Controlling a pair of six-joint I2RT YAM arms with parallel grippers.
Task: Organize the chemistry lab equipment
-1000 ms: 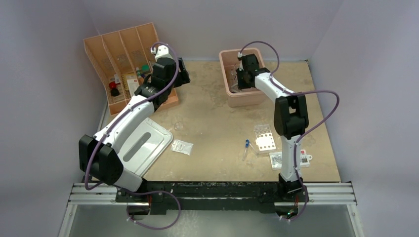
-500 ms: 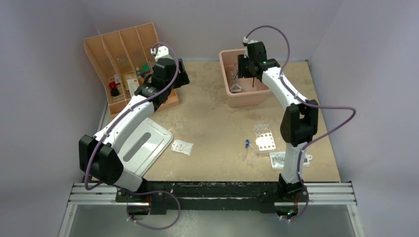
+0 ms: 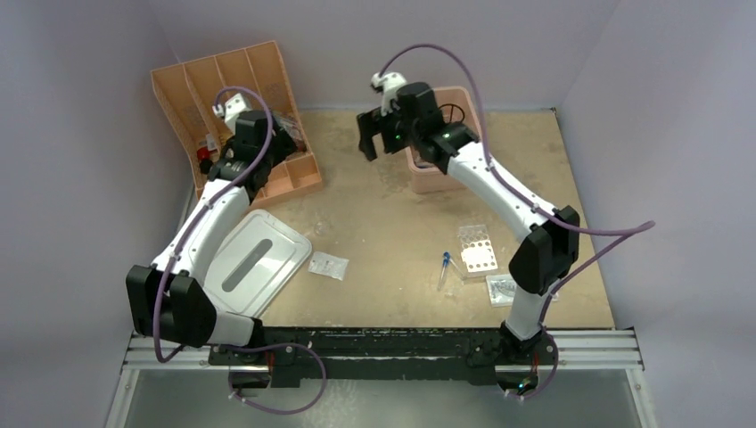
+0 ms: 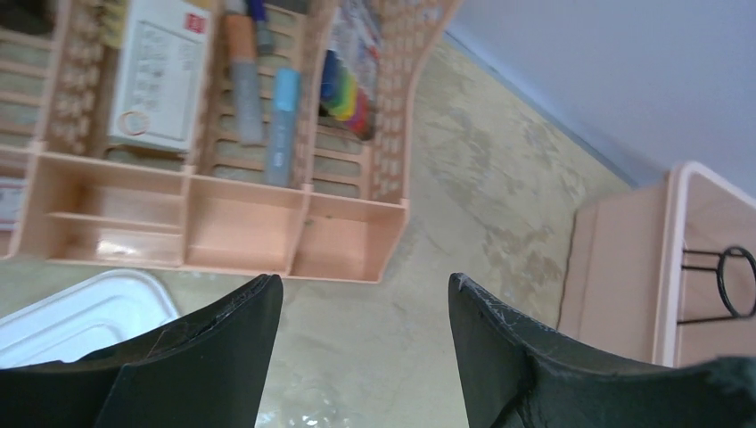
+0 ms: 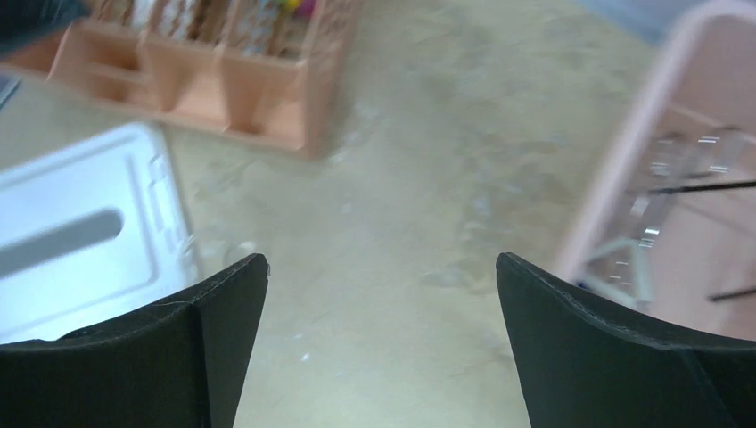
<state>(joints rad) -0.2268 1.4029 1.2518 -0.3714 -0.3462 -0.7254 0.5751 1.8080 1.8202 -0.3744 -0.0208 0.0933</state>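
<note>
Next, my right gripper moves back to the left in the top view and down around the small clear glass piece (image 3: 321,227). The piece lies that way and below.
My right gripper (image 3: 373,144) (image 5: 382,259) hangs open and empty over bare table, just left of the pink tub (image 3: 426,178) (image 5: 624,169). In the tub stands the black wire ring tripod (image 3: 455,114) (image 4: 727,283) (image 5: 704,187), beside some clear items. My left gripper (image 3: 283,135) (image 4: 361,281) is open with nothing in it, above the table by the front of the orange divided tray (image 3: 192,98) (image 4: 223,241). A clear well rack (image 3: 476,252), a blue-tipped dropper (image 3: 444,263) and clear packets (image 3: 328,264) (image 3: 504,287) lie on the table. A small clear glass piece (image 3: 321,227) sits mid-table.
A white lid (image 3: 254,263) (image 4: 80,308) (image 5: 80,232) lies at the front left of the table. The orange tray's compartments hold pens, a white box and other small items (image 4: 160,80). Walls close in the table at the back and both sides.
The right gripper opened, rose out of the pink tub and swung left over the table. The left arm shifted left and slightly to the front along the orange tray.
</note>
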